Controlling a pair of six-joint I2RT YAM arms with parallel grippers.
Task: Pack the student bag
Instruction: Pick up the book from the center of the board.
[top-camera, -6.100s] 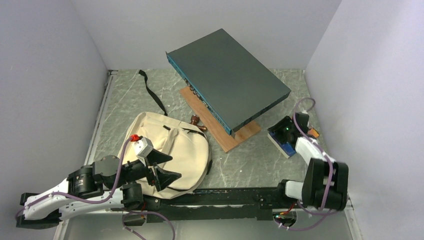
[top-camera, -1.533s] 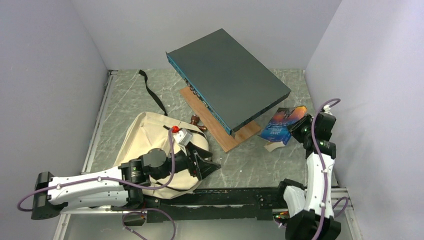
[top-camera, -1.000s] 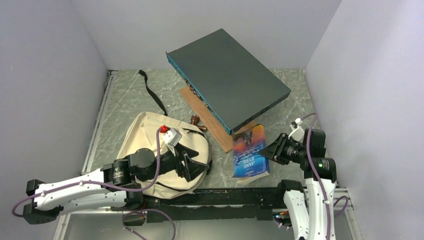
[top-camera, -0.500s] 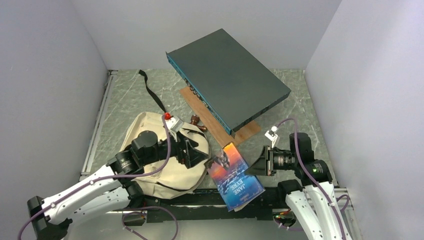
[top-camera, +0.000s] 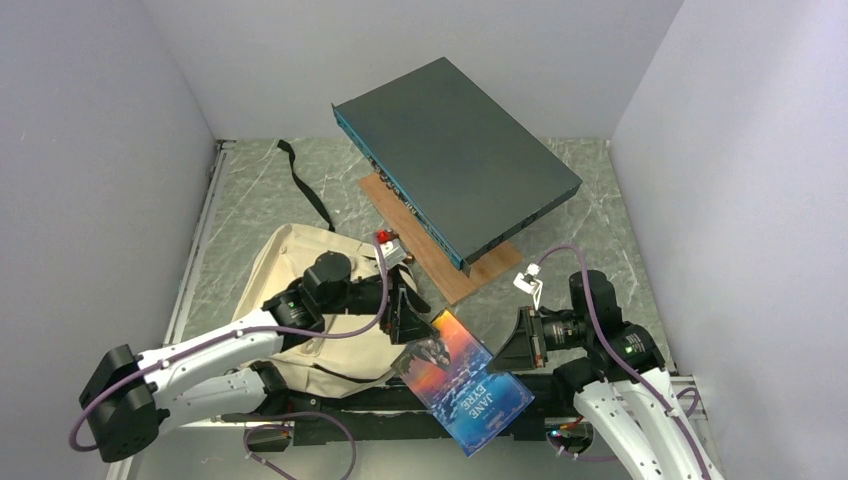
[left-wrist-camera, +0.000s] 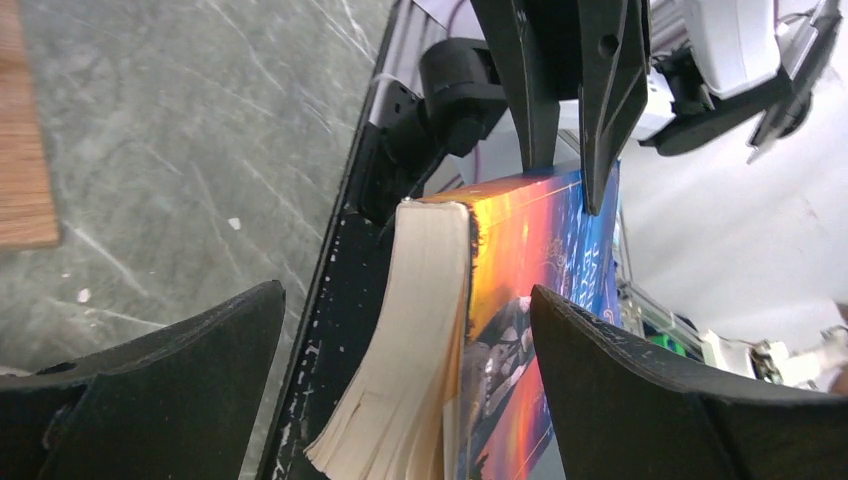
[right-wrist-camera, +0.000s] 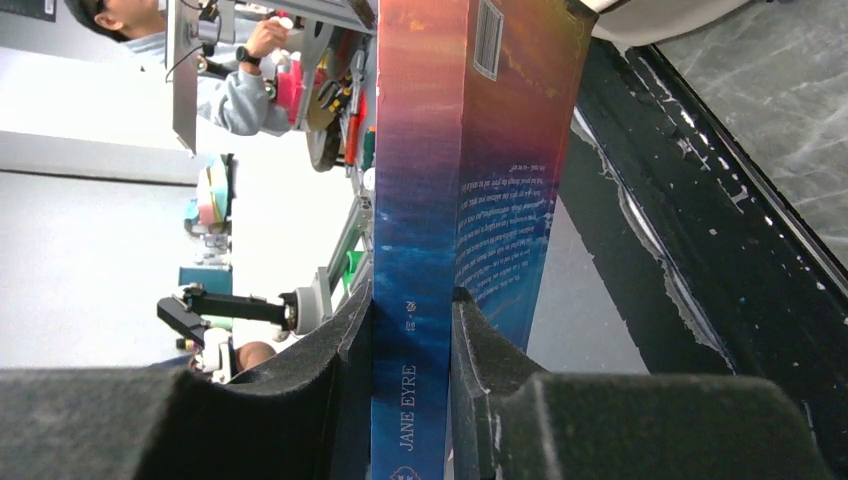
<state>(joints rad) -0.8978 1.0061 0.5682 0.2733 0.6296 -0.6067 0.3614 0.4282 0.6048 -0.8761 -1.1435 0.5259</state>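
Note:
I need to turn my left gripper toward the near bar and close its fingers squarely on the book's page edge (left-wrist-camera: 408, 330), because that page edge is at an angle between the open fingers.
The student bag (top-camera: 285, 270), a cream canvas backpack, lies flat on the table's left, partly under my left arm. My right gripper (top-camera: 512, 345) is shut on the spine edge of a paperback book (top-camera: 462, 382) with an orange and blue cover, held in the air over the near rail. In the right wrist view the fingers (right-wrist-camera: 340, 330) pinch the blue spine of the book (right-wrist-camera: 415, 200). My left gripper (top-camera: 408, 318) is open at the book's far end. In the left wrist view the book's (left-wrist-camera: 500, 300) page edge stands between the wide jaws of that gripper (left-wrist-camera: 408, 295), untouched.
A big dark grey flat box (top-camera: 455, 165) rests tilted on a wooden board (top-camera: 445, 265) at the back middle. A black strap (top-camera: 305, 185) trails from the bag toward the back left. A black rail (top-camera: 400, 395) runs along the near edge. Walls close in on three sides.
My right gripper has carried the book from the table's right side to the near middle. My left arm has come down a little and swung right, its open jaws now around the book's end.

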